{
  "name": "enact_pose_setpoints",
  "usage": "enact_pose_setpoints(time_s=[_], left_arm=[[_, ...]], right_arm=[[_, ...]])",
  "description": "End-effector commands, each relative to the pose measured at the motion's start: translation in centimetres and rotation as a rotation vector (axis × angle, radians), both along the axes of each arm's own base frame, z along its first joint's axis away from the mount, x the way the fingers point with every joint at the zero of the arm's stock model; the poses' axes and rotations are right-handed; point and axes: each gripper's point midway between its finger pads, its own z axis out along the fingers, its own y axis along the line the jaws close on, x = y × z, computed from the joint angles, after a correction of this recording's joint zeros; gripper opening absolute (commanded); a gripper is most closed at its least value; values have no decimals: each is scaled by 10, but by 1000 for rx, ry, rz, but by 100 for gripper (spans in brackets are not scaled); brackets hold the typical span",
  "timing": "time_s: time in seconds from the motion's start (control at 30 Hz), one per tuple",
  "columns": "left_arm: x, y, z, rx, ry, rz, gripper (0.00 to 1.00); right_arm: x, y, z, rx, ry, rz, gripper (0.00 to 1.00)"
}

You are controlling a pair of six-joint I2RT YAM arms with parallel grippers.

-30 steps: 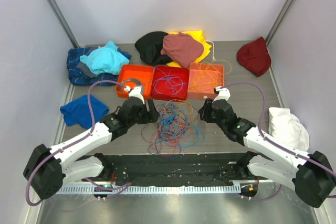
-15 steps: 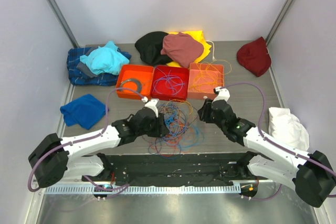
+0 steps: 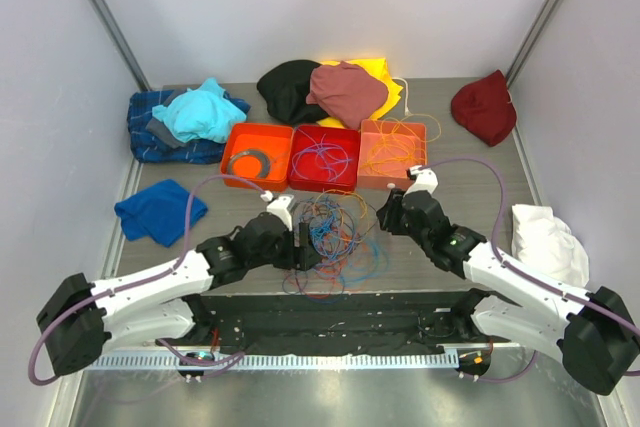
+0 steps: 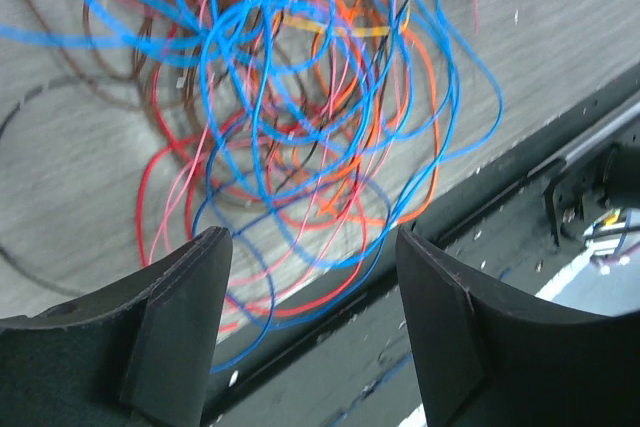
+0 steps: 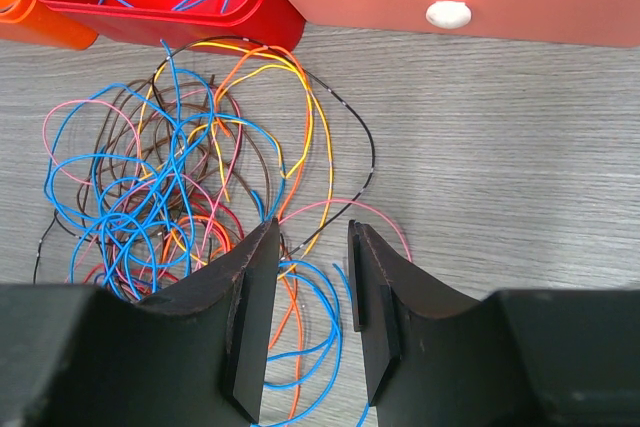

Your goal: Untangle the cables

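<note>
I need to move my left gripper down and to the right in the top view, onto the uppermost blue loops, because they lie over the red and orange wires.
The cables (image 3: 330,237) lie in a tangled heap of blue, orange, red, pink, brown and yellow wires on the table between my arms. They also show in the left wrist view (image 4: 300,117) and the right wrist view (image 5: 170,197). My left gripper (image 3: 303,247) is open at the heap's left edge, low over the wires near the table's front edge (image 4: 310,247), holding nothing. My right gripper (image 3: 385,213) is open at the heap's right side, its jaws a small gap apart over blue and orange strands (image 5: 312,237), holding nothing.
Three trays stand behind the heap: orange (image 3: 256,155), red (image 3: 324,158) with blue and purple wires, salmon (image 3: 392,154) with orange and yellow wires. Cloths lie around: blue (image 3: 158,211), cyan (image 3: 200,112), black (image 3: 285,87), maroon (image 3: 345,90), dark red (image 3: 485,107), white (image 3: 545,242).
My left gripper moved right from the heap's left side toward the cables, then back and down to the heap's near left edge. The right arm has stayed still.
</note>
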Motion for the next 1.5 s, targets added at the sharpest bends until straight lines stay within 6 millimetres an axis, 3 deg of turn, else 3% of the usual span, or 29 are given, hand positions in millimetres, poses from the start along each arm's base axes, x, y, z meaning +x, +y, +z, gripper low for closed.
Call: enact_pose_setpoints(time_s=[0.0, 0.2, 0.43, 0.73, 0.87, 0.9, 1.0, 1.03, 1.1, 1.13, 1.23, 1.27, 1.33, 1.37, 1.43, 1.47], left_arm=[[-17, 0, 0, -49, 17, -60, 70], [-27, -19, -13, -51, 79, -154, 62], [-13, -31, -19, -60, 42, -134, 61], [-5, -46, -17, -89, 30, -140, 32], [-6, -41, -10, -94, 12, -141, 12], [-5, -41, -1, -107, -8, -136, 0], [-5, -33, 12, -98, -37, -129, 0], [-1, -32, 34, -127, -81, -119, 0], [0, -20, 47, -84, -117, -114, 0], [11, -17, 85, -120, -205, -72, 0], [26, 7, 124, -44, -326, -13, 0], [32, 9, 162, -69, -393, 7, 0], [37, 20, 183, -3, -455, 3, 0], [46, 23, 214, -10, -511, 41, 0], [53, 28, 238, 28, -578, 51, 0], [61, 30, 263, 19, -624, 86, 0]], right_arm=[[4, 2, 2, 24, -18, -20, 41], [4, 8, 2, 35, -10, -11, 41], [2, 3, 4, 26, -15, -24, 41], [0, -2, 6, 8, -20, -33, 41], [0, -2, 4, 8, -17, -34, 41], [0, -1, 5, 10, -17, -30, 41], [1, -1, 5, 11, -18, -31, 41], [2, -1, 6, 12, -23, -32, 41], [2, -1, 8, 15, -26, -32, 41], [2, 0, 9, 18, -28, -30, 41], [3, 0, 13, 20, -40, -28, 41], [4, 0, 15, 20, -45, -30, 41], [5, 1, 18, 25, -50, -29, 41], [5, 2, 19, 28, -55, -26, 41], [7, 4, 26, 38, -69, -24, 41], [8, 4, 28, 42, -75, -23, 41]])
